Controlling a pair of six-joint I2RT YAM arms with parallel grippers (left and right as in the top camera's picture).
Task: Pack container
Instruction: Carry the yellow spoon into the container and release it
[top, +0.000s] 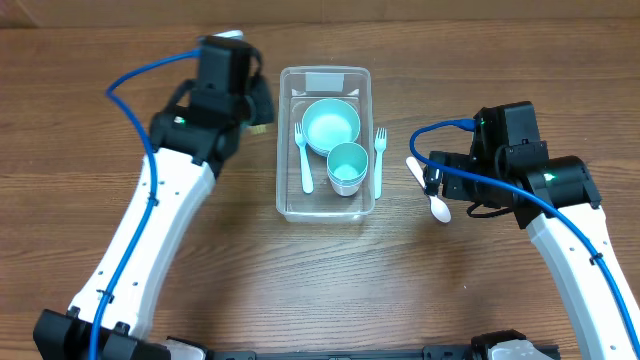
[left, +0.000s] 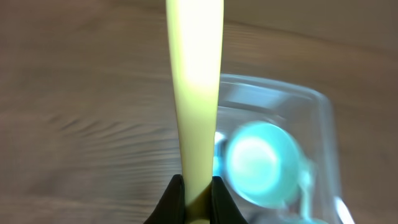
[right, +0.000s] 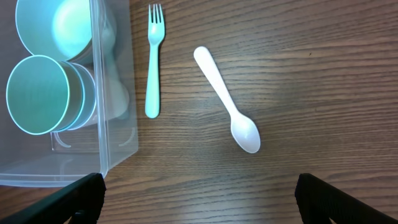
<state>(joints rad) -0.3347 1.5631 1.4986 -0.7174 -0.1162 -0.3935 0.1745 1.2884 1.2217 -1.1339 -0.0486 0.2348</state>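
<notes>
My left gripper is holding the pale yellow utensil and will lower it into a free strip (top: 291, 165) between the teal fork and the side of the container.
The clear container (top: 287, 140) lies mid-table and holds a teal bowl (top: 331, 125), a teal cup (top: 347, 168) and a teal fork (top: 304, 158). My left gripper (left: 198, 186) is shut on the handle of a pale yellow utensil (left: 194, 93), whose far end is out of view. It hovers just left of the container (left: 311, 118), and that view is blurred. My right gripper (right: 199, 199) is open and holds nothing. It hangs above the wood, right of the container (right: 115, 93). Ahead of it lie a second teal fork (right: 153, 62) and a white spoon (right: 227, 99).
The second teal fork (top: 380, 160) lies on the wooden table just outside the container's right wall. The white spoon (top: 430, 195) lies slanted beside the right gripper (top: 432, 178). Blue cables loop over both arms.
</notes>
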